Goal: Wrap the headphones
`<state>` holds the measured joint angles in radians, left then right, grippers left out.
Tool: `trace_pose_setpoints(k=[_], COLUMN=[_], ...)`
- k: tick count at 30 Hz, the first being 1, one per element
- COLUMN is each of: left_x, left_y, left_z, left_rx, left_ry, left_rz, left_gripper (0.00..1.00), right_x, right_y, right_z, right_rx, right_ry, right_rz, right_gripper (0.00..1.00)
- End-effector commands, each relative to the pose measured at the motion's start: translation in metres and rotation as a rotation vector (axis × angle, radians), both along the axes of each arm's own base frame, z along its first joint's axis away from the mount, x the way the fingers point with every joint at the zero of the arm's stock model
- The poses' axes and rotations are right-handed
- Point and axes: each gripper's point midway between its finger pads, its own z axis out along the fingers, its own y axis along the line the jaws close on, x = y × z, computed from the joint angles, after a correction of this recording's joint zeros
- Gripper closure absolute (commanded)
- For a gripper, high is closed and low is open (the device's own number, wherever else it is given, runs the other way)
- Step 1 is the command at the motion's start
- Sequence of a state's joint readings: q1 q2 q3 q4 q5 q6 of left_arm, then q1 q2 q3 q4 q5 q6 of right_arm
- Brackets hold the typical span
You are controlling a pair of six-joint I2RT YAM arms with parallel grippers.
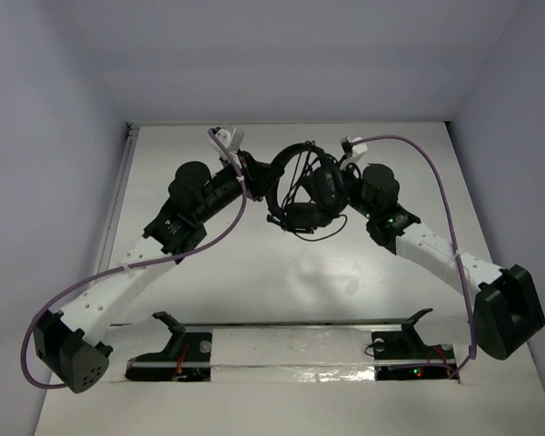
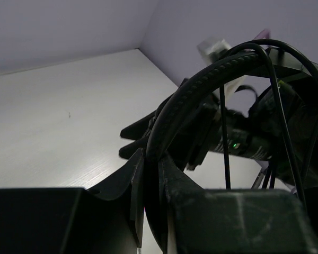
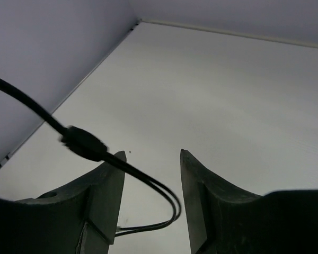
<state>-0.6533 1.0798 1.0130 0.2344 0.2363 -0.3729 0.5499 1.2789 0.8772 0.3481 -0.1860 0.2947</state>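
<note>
The left gripper should next tilt downward and lower the headphones [image 1: 311, 202], which hang in midair, onto the far middle tabletop below, to let go of the headband there.
The black headphones [image 1: 311, 202] are held above the table at the far middle, earcups to the right and the headband [image 1: 289, 156] arching to the left. My left gripper [image 1: 271, 184] is shut on the headband [image 2: 201, 84]; in the left wrist view the band runs straight down between my closed fingers [image 2: 133, 180]. The thin black cable [image 2: 223, 143] hangs beside the band. My right gripper [image 1: 343, 178] is just right of the earcups and open. In the right wrist view a loop of the cable [image 3: 164, 193] with a thicker plug section [image 3: 84, 144] passes between my spread fingertips [image 3: 188, 169], not gripped.
Thick purple robot cables [image 1: 440, 195] arc over both arms. Two black stands [image 1: 177, 331] sit on a metal strip at the near edge. Purple-white walls close the table on the left, right and far side.
</note>
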Motion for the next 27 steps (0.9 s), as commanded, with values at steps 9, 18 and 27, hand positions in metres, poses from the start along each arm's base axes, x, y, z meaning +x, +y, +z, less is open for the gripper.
trace_pose_setpoints(k=[9, 18, 27], left_x=[0.005, 0.048, 0.112], left_y=[0.008, 0.039, 0.051], left_z=[0.065, 0.042, -0.020], left_rx=[-0.134, -0.169, -0.097], left_ry=[-0.056, 0.024, 0.093], left_rz=[0.065, 0.363, 0.636], left_gripper=[1.00, 1.00, 1.00], right_x=[-0.008, -0.027, -0.042], right_y=[0.032, 0.028, 0.026], right_z=[-0.008, -0.054, -0.082], right_rx=[0.164, 0.267, 0.343], right_ry=[-0.018, 0.176, 0.391], right_rz=[0.162, 0.160, 0.134], right_gripper=[0.67, 0.91, 0.92])
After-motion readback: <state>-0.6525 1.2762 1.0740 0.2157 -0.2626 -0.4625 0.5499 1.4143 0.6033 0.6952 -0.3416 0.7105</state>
